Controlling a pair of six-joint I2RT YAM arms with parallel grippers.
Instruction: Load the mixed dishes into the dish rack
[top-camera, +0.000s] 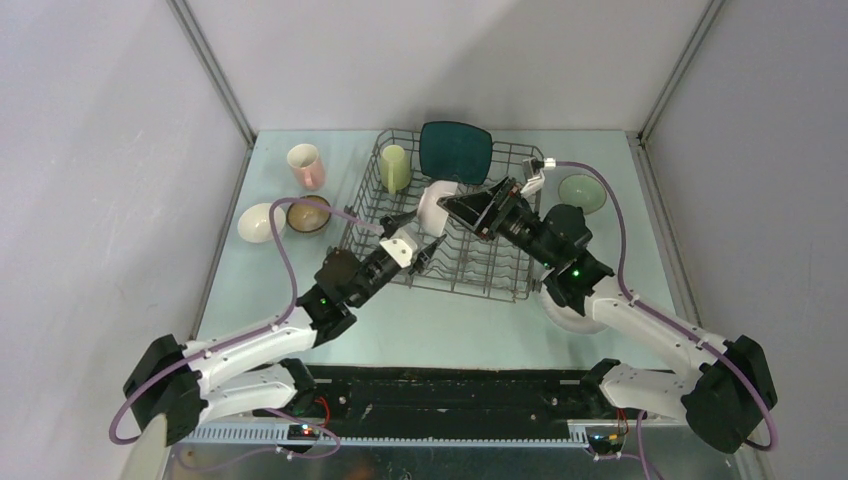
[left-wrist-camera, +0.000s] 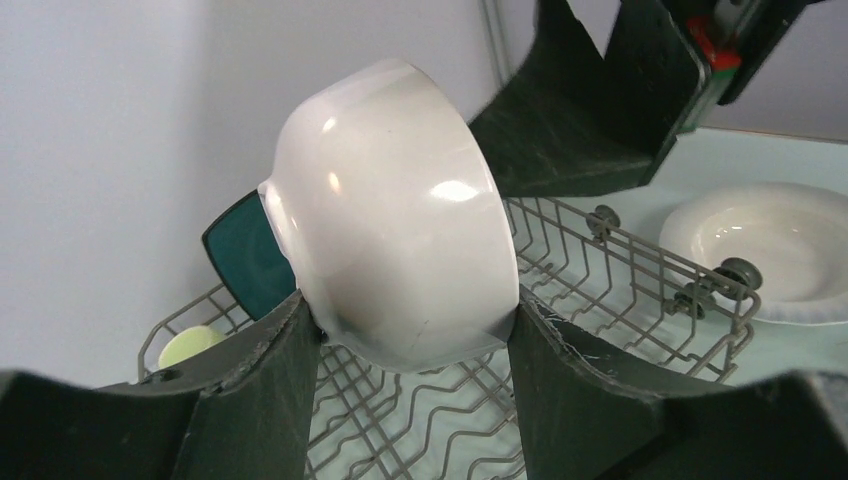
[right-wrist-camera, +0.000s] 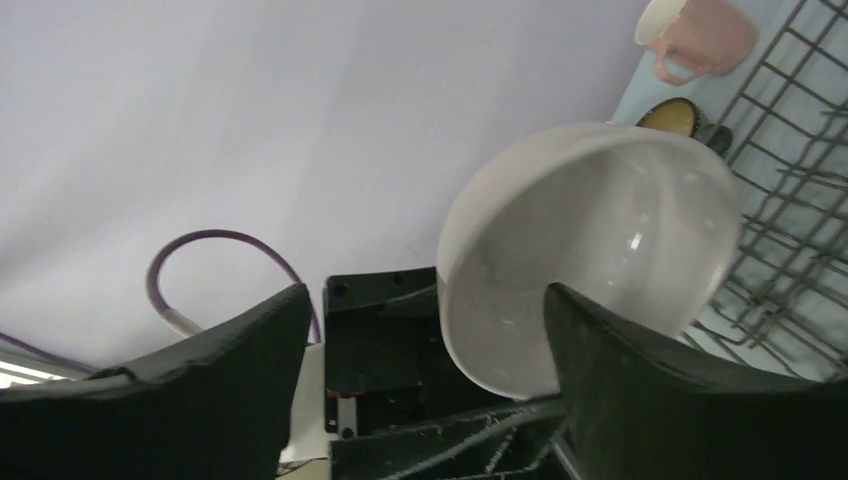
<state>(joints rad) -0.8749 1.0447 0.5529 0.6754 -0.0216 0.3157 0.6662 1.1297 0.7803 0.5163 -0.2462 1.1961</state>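
The left gripper tips down next, lowering the white bowl there to release, as the spot on the rack wires beside the yellow-green mug (top-camera: 394, 167) stands empty.
My left gripper (top-camera: 422, 238) is shut on a white bowl (top-camera: 433, 205) and holds it on edge over the dish rack (top-camera: 470, 270). In the left wrist view its fingers press both sides of the bowl (left-wrist-camera: 390, 210). My right gripper (top-camera: 462, 208) is open, right beside the bowl's open face (right-wrist-camera: 600, 240), not clamping it. A teal square plate (top-camera: 455, 150) and a yellow-green mug (top-camera: 394, 167) stand in the rack's far part. A pink cup (top-camera: 306, 166), a second white bowl (top-camera: 260, 222) and a dark brown bowl (top-camera: 309, 214) sit on the table left of the rack.
A pale green bowl (top-camera: 581, 192) sits right of the rack. A white round plate (top-camera: 572, 312) lies by the rack's near right corner, partly under my right arm. Grey walls close in the table on three sides.
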